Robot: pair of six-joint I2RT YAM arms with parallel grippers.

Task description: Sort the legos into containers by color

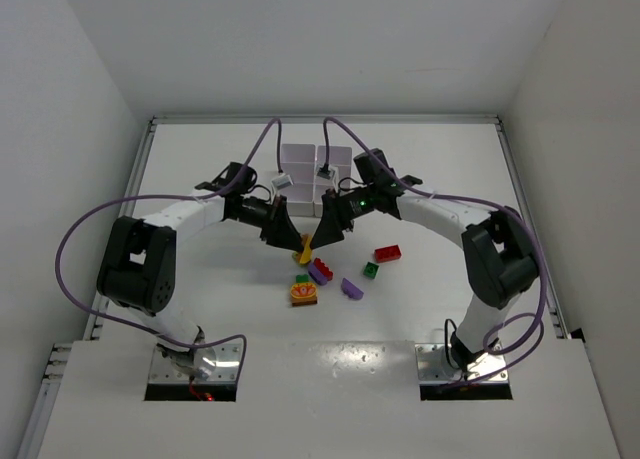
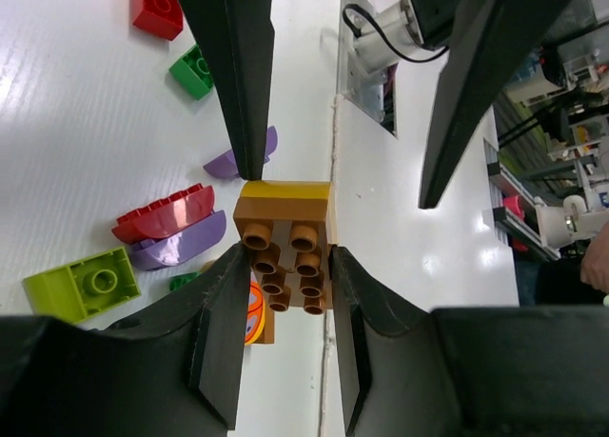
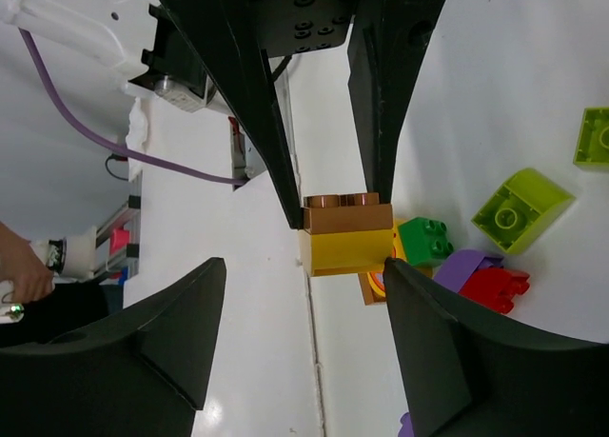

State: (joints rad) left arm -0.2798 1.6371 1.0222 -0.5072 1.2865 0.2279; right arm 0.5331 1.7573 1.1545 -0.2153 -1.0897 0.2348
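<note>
Next I will pull my left gripper to its left in the top view, lower it and release the orange-brown brick, since green bricks lie below it now and bare tabletop lies that way.
My left gripper [image 2: 285, 261] is shut on an orange-brown brick [image 2: 285, 251] that has a yellow brick [image 3: 347, 248] joined to it. It holds the pair a little above the table, over the loose bricks [image 1: 305, 247]. My right gripper [image 3: 304, 263] is open, with its fingers on either side of the yellow brick and one fingertip [image 3: 400, 270] at its corner. In the top view the left gripper [image 1: 290, 239] and right gripper [image 1: 328, 231] meet tip to tip. The white container tray [image 1: 298, 157] stands behind them, its inside mostly in view and empty.
Loose bricks lie below the grippers: red [image 1: 387, 253], green [image 1: 371, 270], purple [image 1: 351, 288], a red-on-purple pair [image 1: 320, 271] and an orange printed brick [image 1: 303, 292]. A lime brick [image 2: 81, 283] and a red one [image 2: 157, 4] show in the left wrist view.
</note>
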